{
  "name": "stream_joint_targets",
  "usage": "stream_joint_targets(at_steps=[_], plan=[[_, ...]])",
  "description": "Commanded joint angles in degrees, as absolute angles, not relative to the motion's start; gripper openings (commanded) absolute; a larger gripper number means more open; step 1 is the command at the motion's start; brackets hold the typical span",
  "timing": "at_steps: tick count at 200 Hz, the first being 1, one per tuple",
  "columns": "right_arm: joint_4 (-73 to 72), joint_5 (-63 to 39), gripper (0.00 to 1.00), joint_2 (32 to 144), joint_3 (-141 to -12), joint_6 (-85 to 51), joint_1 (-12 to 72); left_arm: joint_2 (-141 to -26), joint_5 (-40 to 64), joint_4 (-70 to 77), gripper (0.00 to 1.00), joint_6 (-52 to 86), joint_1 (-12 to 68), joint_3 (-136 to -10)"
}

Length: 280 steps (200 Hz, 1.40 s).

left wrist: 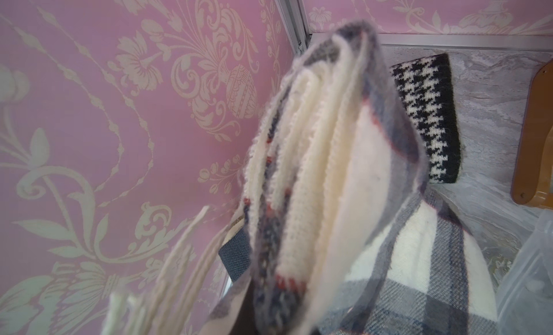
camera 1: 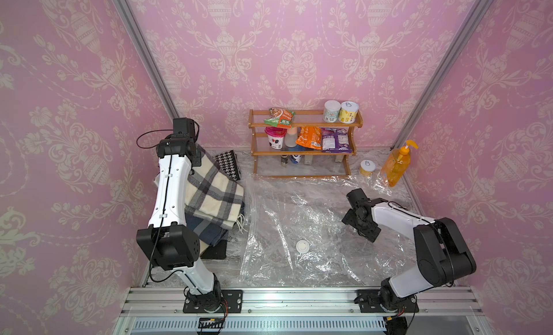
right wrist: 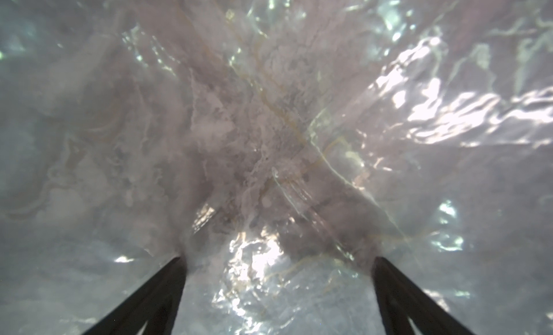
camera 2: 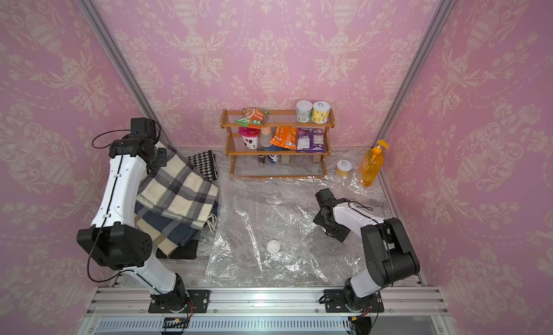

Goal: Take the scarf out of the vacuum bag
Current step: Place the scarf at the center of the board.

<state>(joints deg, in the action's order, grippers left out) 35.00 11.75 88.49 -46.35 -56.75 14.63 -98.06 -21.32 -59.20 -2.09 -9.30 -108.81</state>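
Note:
The scarf's upper end drops onto its lower folds next as my left gripper opens, since these already rest on the cloth pile below the gripper.
The cream, grey and dark plaid scarf [camera 1: 209, 187] [camera 2: 176, 187] [left wrist: 314, 169] is outside the vacuum bag, at the back left. Its upper end is lifted and its lower folds rest on a pile of other cloth. My left gripper [camera 1: 197, 160] is shut on the scarf's upper end; the cloth hides its fingers. The vacuum bag [camera 1: 299, 210] [camera 2: 269, 210] [right wrist: 269, 109] lies flat and crinkled in the middle of the table, with its white valve cap [camera 1: 302, 246] [camera 2: 273, 246] facing up. My right gripper [right wrist: 278, 258] [camera 1: 359, 225] is open, fingertips down on the bag's right part.
A dark blue plaid cloth [camera 1: 206, 228] and a black pad [camera 1: 215, 251] lie under the scarf. A houndstooth cloth [camera 1: 229, 164] lies behind it. The wooden rack [camera 1: 299, 153] with snacks and cans stands at the back. A small can [camera 1: 367, 167] and an orange pump bottle [camera 1: 398, 166] stand back right.

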Motion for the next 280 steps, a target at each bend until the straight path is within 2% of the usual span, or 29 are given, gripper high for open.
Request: stream_joint_targets(at_steps=[1,53,62,74,90,99,117,125,133,147,158,188,222,253,280], plan=[[36.3,9.5,1.00,89.4,-44.6,-55.2,14.6,-101.4,-23.0,-55.7,0.00,-2.8,-10.4,-111.9],[35.3,8.7,1.00,89.6,-44.5,-54.7,14.6,-109.2,-28.5,-57.9,0.00,-2.1,-10.9,-118.8],[35.2,8.6,1.00,89.6,-44.5,-54.7,14.6,-110.2,-28.2,-58.7,0.05,-1.6,-10.9,-120.2],[35.3,8.6,1.00,89.5,-44.4,-54.7,14.6,-111.1,-28.0,-59.6,0.17,-1.0,-10.9,-121.8],[35.2,8.5,1.00,89.5,-44.4,-54.6,14.6,-111.6,-27.2,-60.0,0.18,-0.8,-10.9,-122.9],[35.2,8.5,1.00,89.4,-44.4,-54.5,14.6,-111.7,-27.1,-60.3,0.23,-0.9,-10.9,-123.4],[35.2,8.5,1.00,89.4,-44.3,-54.6,14.6,-112.2,-26.6,-60.9,0.36,-0.9,-11.0,-124.7],[35.1,8.5,1.00,89.4,-44.3,-54.5,14.6,-112.2,-26.2,-61.0,0.47,-0.9,-11.0,-125.0],[35.1,8.5,1.00,89.3,-44.2,-54.4,14.6,-112.2,-25.8,-61.1,0.59,-0.9,-11.0,-125.0],[35.0,8.4,1.00,89.4,-44.2,-54.5,14.6,-111.9,-24.8,-61.0,0.87,-0.6,-11.0,-124.8],[35.0,8.4,1.00,89.3,-44.1,-54.4,14.6,-111.6,-24.4,-60.9,0.99,-0.4,-11.0,-124.7],[34.6,8.2,1.00,89.3,-44.1,-53.7,14.6,-110.9,-20.0,-61.4,0.99,0.6,-11.1,-124.7],[34.5,7.9,1.00,88.2,-43.9,-52.9,14.6,-105.3,-4.5,-58.2,0.99,5.8,-12.0,-120.1],[32.2,7.0,1.00,84.6,-44.2,-48.8,14.7,-96.5,13.7,-48.9,0.99,13.2,-11.9,-108.4],[31.5,9.0,1.00,78.8,-46.3,-43.2,18.5,-88.4,30.3,-35.6,0.99,23.1,-11.9,-91.3]])
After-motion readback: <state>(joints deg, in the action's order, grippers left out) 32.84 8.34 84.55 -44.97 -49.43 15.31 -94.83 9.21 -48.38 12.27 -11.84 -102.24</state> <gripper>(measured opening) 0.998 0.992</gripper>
